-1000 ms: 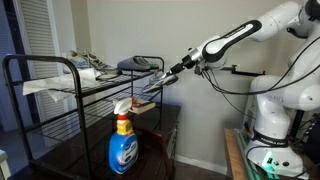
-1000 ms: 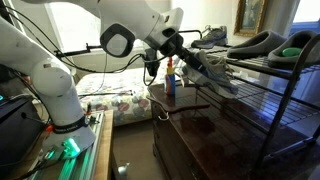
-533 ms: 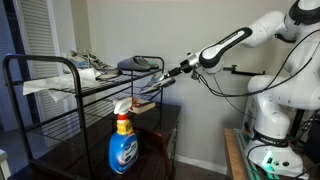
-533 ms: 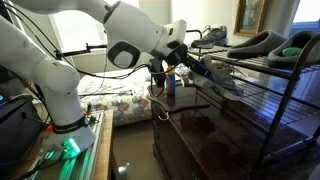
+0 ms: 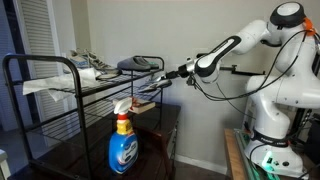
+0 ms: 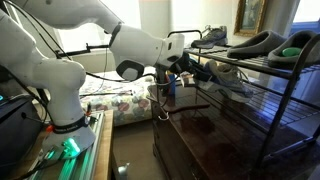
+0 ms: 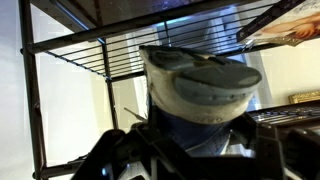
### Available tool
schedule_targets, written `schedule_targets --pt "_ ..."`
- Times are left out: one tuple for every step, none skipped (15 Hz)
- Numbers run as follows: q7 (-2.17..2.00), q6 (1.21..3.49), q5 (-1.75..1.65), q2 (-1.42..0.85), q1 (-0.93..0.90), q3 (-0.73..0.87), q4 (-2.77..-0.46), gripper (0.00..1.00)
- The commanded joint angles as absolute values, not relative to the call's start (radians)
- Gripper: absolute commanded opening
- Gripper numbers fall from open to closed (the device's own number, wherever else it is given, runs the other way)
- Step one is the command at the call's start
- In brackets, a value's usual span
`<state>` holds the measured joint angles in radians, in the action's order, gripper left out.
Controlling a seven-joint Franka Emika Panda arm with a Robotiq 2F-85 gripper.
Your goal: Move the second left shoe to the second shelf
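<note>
The second shelf's wire grid [image 7: 188, 38] lies outward of and below my gripper, so next my gripper will extend outward and lower onto that shelf to release the shoe.
My gripper [image 5: 166, 74] is shut on the second left shoe [image 5: 149, 87], a light grey and white sneaker with a pale sole. It holds the shoe at the open end of the black rack, level with the second shelf [image 5: 95, 93], the wire-grid tier. In an exterior view the shoe [image 6: 226, 80] lies just over that second shelf [image 6: 272, 97], past my gripper [image 6: 192, 68]. In the wrist view the shoe's heel [image 7: 200, 88] fills the middle between my dark jaws [image 7: 196, 142], with the shelf wires [image 7: 85, 57] around it.
The top tier holds a dark slate-blue shoe [image 5: 140, 64] [image 6: 256, 44] and pale sneakers [image 5: 90, 66] [image 6: 211, 38]. A blue spray bottle [image 5: 123, 146] [image 6: 170, 84] stands on a dark wood cabinet [image 6: 205, 132] beside the rack. A wall is behind the rack.
My arm has stretched further toward the rack. The shoe has moved with the gripper deeper in over the second shelf.
</note>
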<state>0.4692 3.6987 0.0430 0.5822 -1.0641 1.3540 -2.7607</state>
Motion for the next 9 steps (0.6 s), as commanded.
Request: schedule_targets --pt "0.480 3.865 0.021 0.605 -1.226 1.482 -2.761 0.48" --pt "0.482 3.917 0.019 0.607 -1.275 1.519 -2.761 0.48" --pt "0.483 3.966 0.017 0.610 -1.322 1.555 -2.761 0.48" --pt "0.484 4.016 0.017 0.612 -1.370 1.589 -2.761 0.48" --pt "0.484 4.068 0.020 0.614 -1.417 1.622 -2.761 0.48" --pt "0.484 4.122 0.022 0.617 -1.463 1.653 -2.761 0.48" --pt "0.484 4.163 0.028 0.617 -1.505 1.680 -2.761 0.48" --pt "0.488 4.207 0.033 0.615 -1.550 1.713 -2.761 0.48" --pt "0.494 4.238 0.035 0.616 -1.592 1.746 -2.762 0.48"
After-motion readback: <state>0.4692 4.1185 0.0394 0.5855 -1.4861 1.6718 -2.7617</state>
